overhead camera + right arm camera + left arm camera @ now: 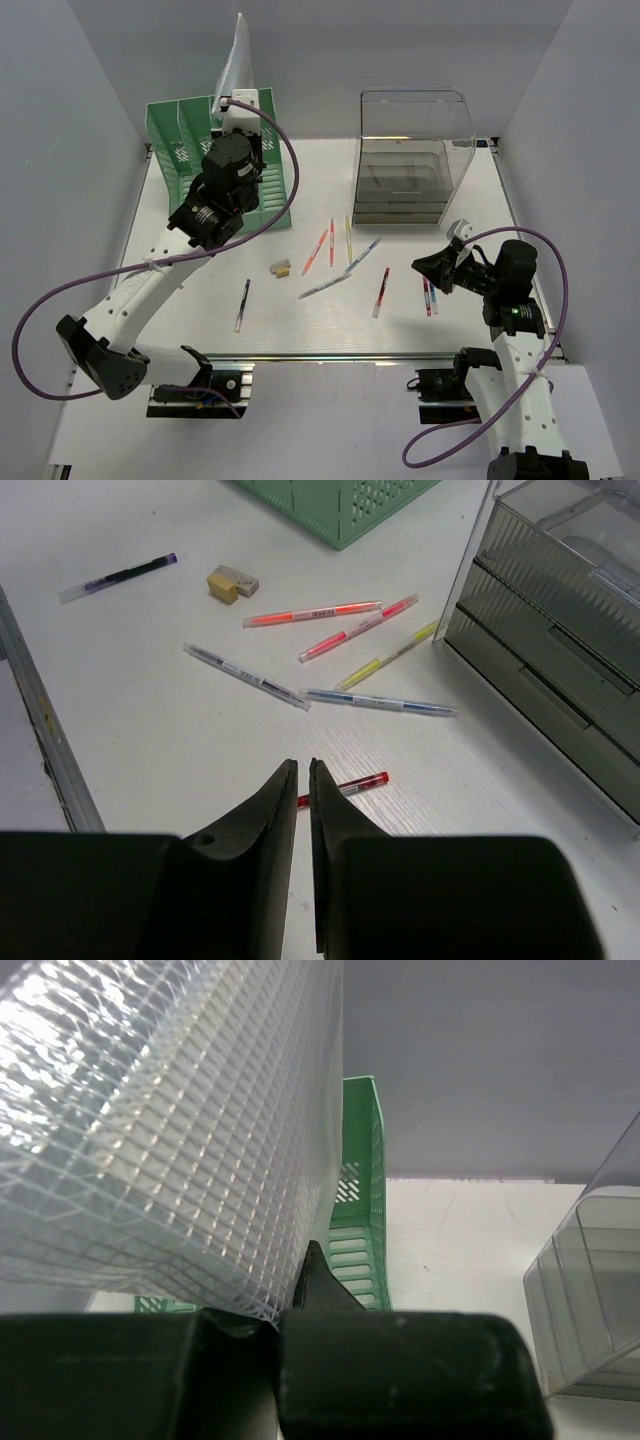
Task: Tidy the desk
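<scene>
The pouch goes down into the green file rack's end slot (268, 186) (352, 1247) next, which stands open, as my left gripper shifts slightly toward the drawer box and lower.
The white desk (400, 325) holds several loose pens (325, 285) and a small eraser (281, 267) in its middle. My left gripper (232, 108) is raised over the green file rack (185, 150) and is shut on a clear mesh plastic pouch (238, 50). In the left wrist view the pouch (170, 1130) fills the upper left, pinched at its lower corner by my gripper (285, 1305). My right gripper (428, 266) hovers at the right, shut and empty. In the right wrist view it (303, 767) is just above a red pen (355, 784).
A clear plastic drawer box (405, 170) stands at the back right, also in the right wrist view (560, 630). A metal rail (330, 357) runs along the near edge. Two more pens (428, 297) lie below my right gripper. A purple pen (242, 305) lies at front left.
</scene>
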You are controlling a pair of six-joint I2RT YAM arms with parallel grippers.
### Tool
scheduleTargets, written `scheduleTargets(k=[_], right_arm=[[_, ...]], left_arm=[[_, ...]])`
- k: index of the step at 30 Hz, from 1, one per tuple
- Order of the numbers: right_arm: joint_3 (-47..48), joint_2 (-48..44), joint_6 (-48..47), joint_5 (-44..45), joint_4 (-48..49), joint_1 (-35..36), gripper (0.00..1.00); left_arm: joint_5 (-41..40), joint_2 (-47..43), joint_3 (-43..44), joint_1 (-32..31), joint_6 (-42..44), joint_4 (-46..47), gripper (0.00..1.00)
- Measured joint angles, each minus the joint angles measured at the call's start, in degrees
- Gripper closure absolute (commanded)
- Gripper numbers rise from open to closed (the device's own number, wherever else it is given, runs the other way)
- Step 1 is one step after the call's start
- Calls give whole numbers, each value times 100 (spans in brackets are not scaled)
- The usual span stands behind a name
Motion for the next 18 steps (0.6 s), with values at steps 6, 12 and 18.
scheduleTargets(k=[6,12,18], right_arm=[[0,-2,0,81,33,0,85],[-2,-46,0,166,33,0,85],[-2,-81,0,212,39,0,85]], left_arm=[[42,446,2,85,-31,175,100],[175,1080,195,310,-197,192,100],[326,1543,258,575,-531,197,100]])
